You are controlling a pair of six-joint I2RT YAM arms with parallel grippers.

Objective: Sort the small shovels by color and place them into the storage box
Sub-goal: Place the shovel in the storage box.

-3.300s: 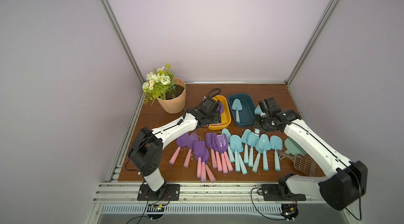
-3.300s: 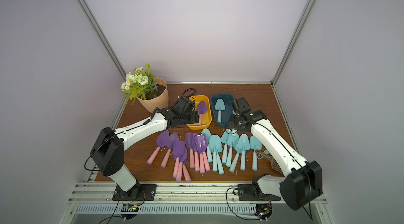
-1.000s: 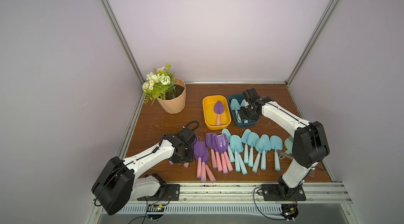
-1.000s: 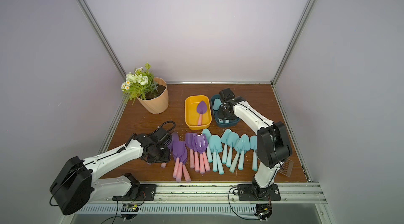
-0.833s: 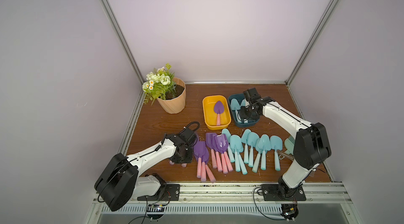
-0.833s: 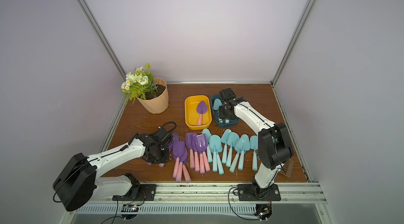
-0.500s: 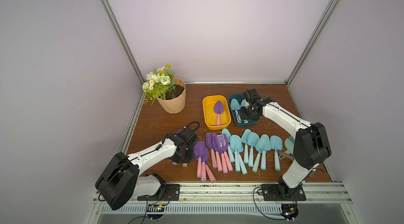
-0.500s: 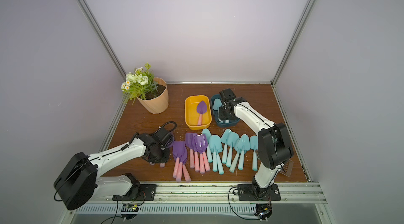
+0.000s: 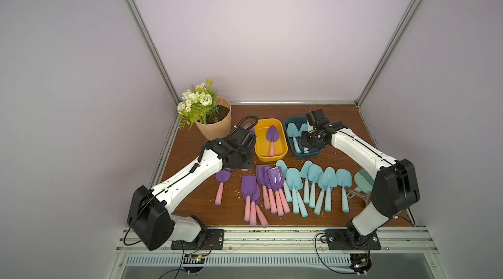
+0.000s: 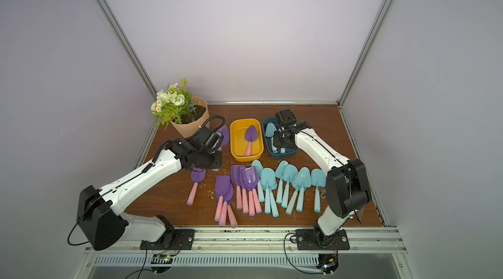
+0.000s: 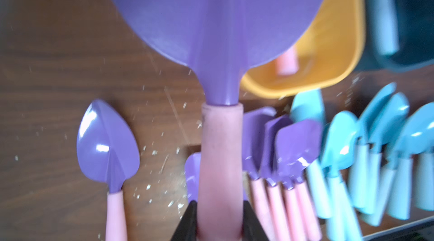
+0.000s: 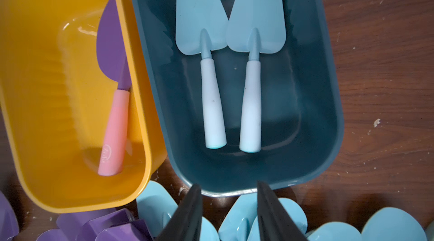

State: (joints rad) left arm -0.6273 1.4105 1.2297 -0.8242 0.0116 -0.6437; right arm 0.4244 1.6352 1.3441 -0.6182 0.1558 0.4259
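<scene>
A purple shovel already lies alongside, so my left gripper will move outward and down into the yellow box's empty side [image 9: 262, 143] [image 11: 265, 71] and release the pink handle there.
My left gripper [image 11: 219, 204] is shut on the pink handle of a purple-bladed shovel [image 11: 220, 28], held off the table beside the yellow box [image 9: 258, 143]. The blade [image 10: 224, 133] pokes out past the wrist. One purple shovel [image 9: 271, 137] lies in the yellow box. Two aqua shovels [image 12: 206, 75] lie side by side in the dark blue box [image 12: 328, 87]. My right gripper [image 12: 229, 195] hovers open and empty over that box's near rim. Several purple shovels [image 9: 262, 185] and aqua shovels [image 9: 313, 182] lie in a row on the table, one purple shovel [image 9: 221, 182] apart at the left.
A flower pot [image 9: 213, 123] stands at the back left, close to my left wrist. A green brush [image 9: 363, 181] and a brown slotted scoop [image 9: 356, 194] lie by the right arm's base. Walls enclose three sides of the wooden table [image 9: 343, 117].
My left gripper shut on a purple shovel from the row's left end and carried it up and back, next to the yellow box. The right arm has stayed over the dark blue box and opened its gripper.
</scene>
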